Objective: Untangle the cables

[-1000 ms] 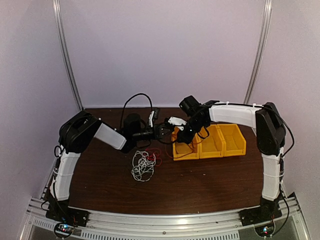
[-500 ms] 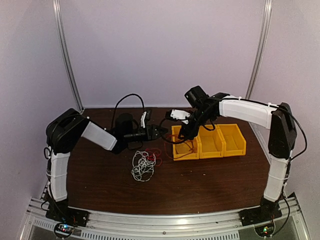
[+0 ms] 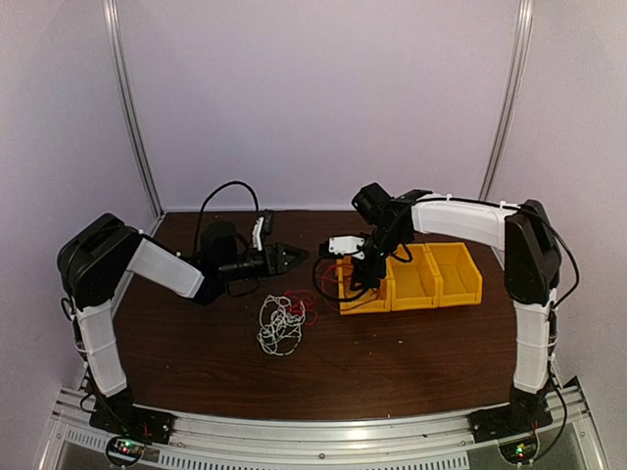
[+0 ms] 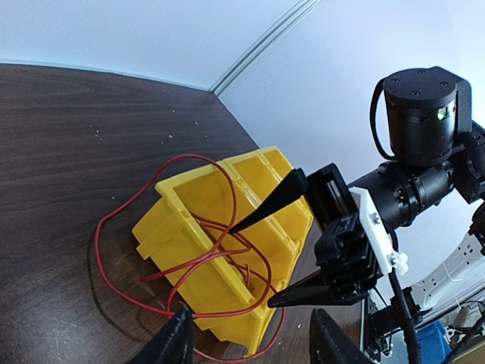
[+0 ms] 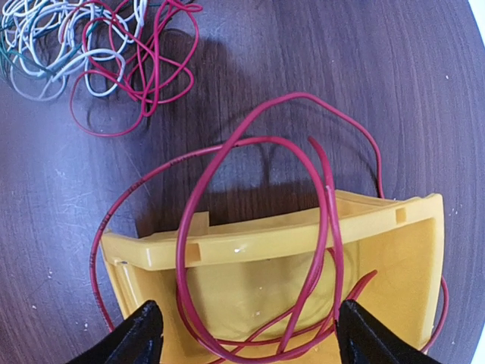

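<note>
I need to keep my right gripper nearly in place and close it across both sides of the raised red loop, because they run between my open fingers over the bin.
One red cable (image 5: 198,199) hangs in loose loops over the rim of the left yellow bin (image 5: 265,235), partly inside it and partly on the table. The remaining cables form a clump (image 3: 281,324) of white loops (image 5: 45,45), red loops (image 5: 144,68) and a thin dark strand (image 5: 29,66). My right gripper (image 5: 254,337) hovers open above that bin (image 3: 362,297), straddling the red loops and touching none; from overhead the right gripper (image 3: 355,277) points down. Left of the bin, my left gripper (image 3: 297,256) is open and holds nothing; the red cable (image 4: 121,227) lies just beyond its fingertips (image 4: 176,340).
Two more yellow bins (image 3: 436,276) join the first on its right. The table's back wall and a corner rail (image 4: 258,45) stand close behind them. Thick black arm cables (image 3: 220,191) arch over the left wrist.
Both grippers have opened and let go of the red cable, which now rests over the left bin. The left arm has drawn back leftward; the right gripper has risen slightly over the bin.
</note>
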Robot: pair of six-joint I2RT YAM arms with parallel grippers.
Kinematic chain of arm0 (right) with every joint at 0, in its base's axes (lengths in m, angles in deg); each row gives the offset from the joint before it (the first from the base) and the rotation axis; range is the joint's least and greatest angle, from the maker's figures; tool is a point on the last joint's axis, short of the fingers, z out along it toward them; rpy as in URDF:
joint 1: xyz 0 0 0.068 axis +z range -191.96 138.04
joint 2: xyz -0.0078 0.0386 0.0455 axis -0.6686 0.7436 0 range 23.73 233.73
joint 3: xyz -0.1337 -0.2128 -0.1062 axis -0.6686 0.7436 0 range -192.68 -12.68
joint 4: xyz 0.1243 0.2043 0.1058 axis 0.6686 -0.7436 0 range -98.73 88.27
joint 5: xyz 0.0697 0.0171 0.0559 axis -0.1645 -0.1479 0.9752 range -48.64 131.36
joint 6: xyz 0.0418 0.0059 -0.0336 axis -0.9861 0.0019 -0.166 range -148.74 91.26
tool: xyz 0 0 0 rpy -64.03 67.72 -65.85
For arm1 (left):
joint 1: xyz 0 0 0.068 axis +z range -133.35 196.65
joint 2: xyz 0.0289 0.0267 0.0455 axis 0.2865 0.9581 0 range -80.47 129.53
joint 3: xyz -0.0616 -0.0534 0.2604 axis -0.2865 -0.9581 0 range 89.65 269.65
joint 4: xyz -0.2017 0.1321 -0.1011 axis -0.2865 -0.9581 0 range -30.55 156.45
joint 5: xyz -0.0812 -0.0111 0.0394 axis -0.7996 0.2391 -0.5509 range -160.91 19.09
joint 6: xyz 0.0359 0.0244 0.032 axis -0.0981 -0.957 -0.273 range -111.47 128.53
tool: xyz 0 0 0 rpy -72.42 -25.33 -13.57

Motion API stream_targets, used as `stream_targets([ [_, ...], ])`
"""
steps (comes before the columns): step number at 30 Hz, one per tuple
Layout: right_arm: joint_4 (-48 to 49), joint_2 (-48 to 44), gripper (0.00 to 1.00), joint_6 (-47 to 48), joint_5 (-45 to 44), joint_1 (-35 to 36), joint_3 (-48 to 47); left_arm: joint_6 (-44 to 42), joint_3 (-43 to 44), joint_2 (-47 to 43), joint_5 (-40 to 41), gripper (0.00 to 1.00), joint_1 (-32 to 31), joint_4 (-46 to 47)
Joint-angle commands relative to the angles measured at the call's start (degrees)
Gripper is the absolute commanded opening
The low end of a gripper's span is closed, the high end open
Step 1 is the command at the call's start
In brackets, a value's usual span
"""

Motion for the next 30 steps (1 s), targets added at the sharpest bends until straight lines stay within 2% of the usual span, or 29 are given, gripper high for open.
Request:
stream_targets([
  [1, 0.95, 1.76, 0.73, 2.04, 1.17, -0.2, -1.46, -1.84, -0.96, -2.18, 0.61, 0.53, 0.45, 0.22],
  [5, 3.01, 2.86, 0.58, 1.69, 1.33, -0.84, -1.74, -1.91, -0.92, -2.44, 0.6, 0.53, 0.47, 0.09],
  [7, 3.57, 3.1, 0.46, 1.54, 1.9, -1.22, -2.18, -2.01, -0.96, -2.65, 0.51, 0.53, 0.45, -0.07],
  [9, 3.67, 2.93, 0.28, 1.44, 2.75, -1.67, -2.67, -2.19, -1.05, -2.84, 0.49, 0.53, 0.45, -0.26],
  [11, 3.75, 2.2, 0.02, 1.39, 3.37, -1.97, -2.91, -2.57, -0.96, -2.96, 0.47, 0.53, 0.45, -0.67],
  [16, 5.22, -4.84, 0.0, -0.47, 4.55, -2.05, -0.79, -3.55, -1.12, -3.51, 0.72, 0.53, 0.45, -1.79],
  [21, 10.68, -14.52, 0.0, -3.84, 4.05, -2.45, 4.83, -3.84, -1.31, -3.71, 1.04, 0.53, 0.45, -1.83],
  [30, 12.41, -18.91, 0.0, -6.83, 3.58, -4.78, 8.81, -3.2, -1.17, -2.17, 0.15, 0.53, 0.36, -2.65],
])
